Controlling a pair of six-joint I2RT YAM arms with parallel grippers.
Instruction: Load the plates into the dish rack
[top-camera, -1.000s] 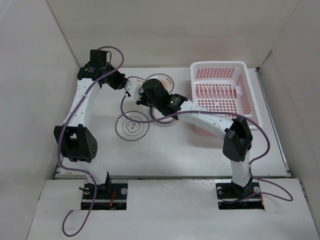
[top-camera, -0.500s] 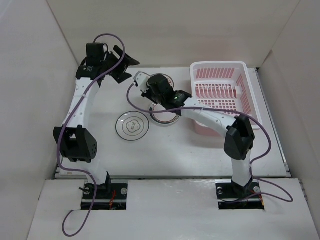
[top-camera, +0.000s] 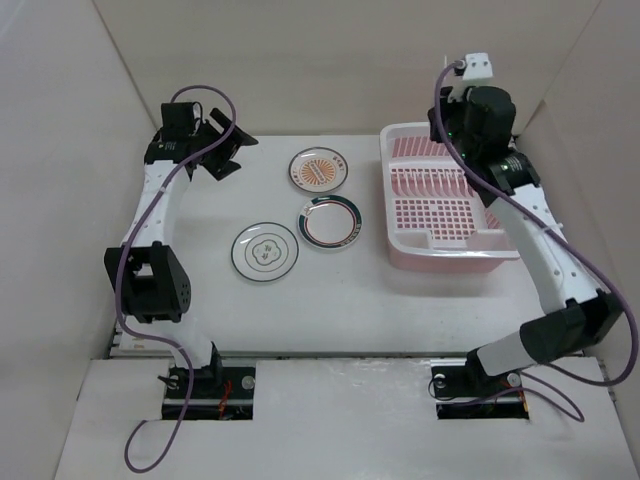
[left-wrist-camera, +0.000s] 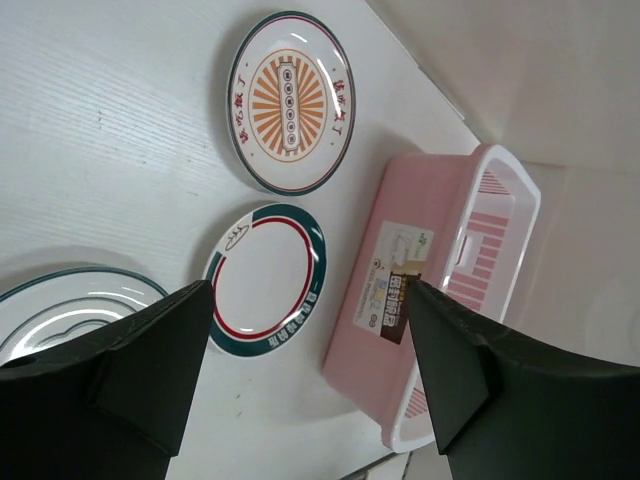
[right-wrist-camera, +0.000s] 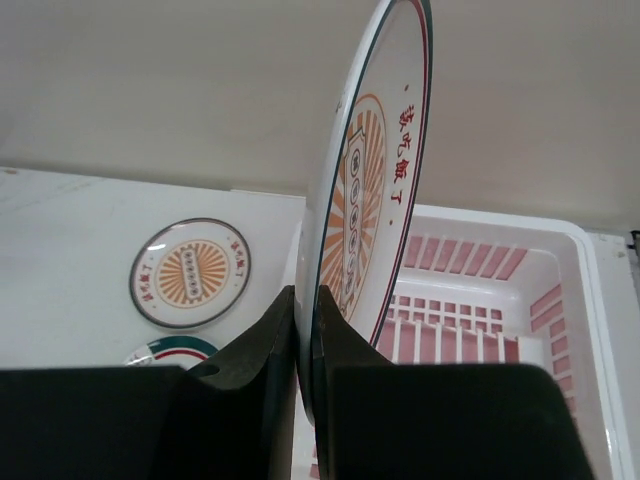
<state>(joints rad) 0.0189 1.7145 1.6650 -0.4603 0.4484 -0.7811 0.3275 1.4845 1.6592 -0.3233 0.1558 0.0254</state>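
My right gripper is to go down and to the left in the top view to the rack slot nearest the flat plates and then release it, because that slot is empty.
My right gripper (right-wrist-camera: 305, 300) is shut on the lower edge of an orange sunburst plate (right-wrist-camera: 370, 200) and holds it upright, edge-on, above the far end of the pink dish rack (top-camera: 452, 256). Three plates lie flat on the table left of the rack: a second sunburst plate (top-camera: 318, 170), a teal-rimmed plate (top-camera: 329, 221) and a dark-rimmed flower plate (top-camera: 265, 251). My left gripper (top-camera: 228, 150) hangs open and empty at the far left, apart from all the plates. Its wrist view looks down on the teal-rimmed plate (left-wrist-camera: 266, 278) and the rack (left-wrist-camera: 430, 300).
White walls enclose the table on the left, back and right. The rack (right-wrist-camera: 470, 270) sits close to the right wall, and its upright slot dividers hold nothing. The left arm's purple cable (top-camera: 215, 100) loops above its wrist.
The left gripper opened and drew back to the far left. The right arm swung from over the table's plates up and right, carrying the sunburst plate above the rack.
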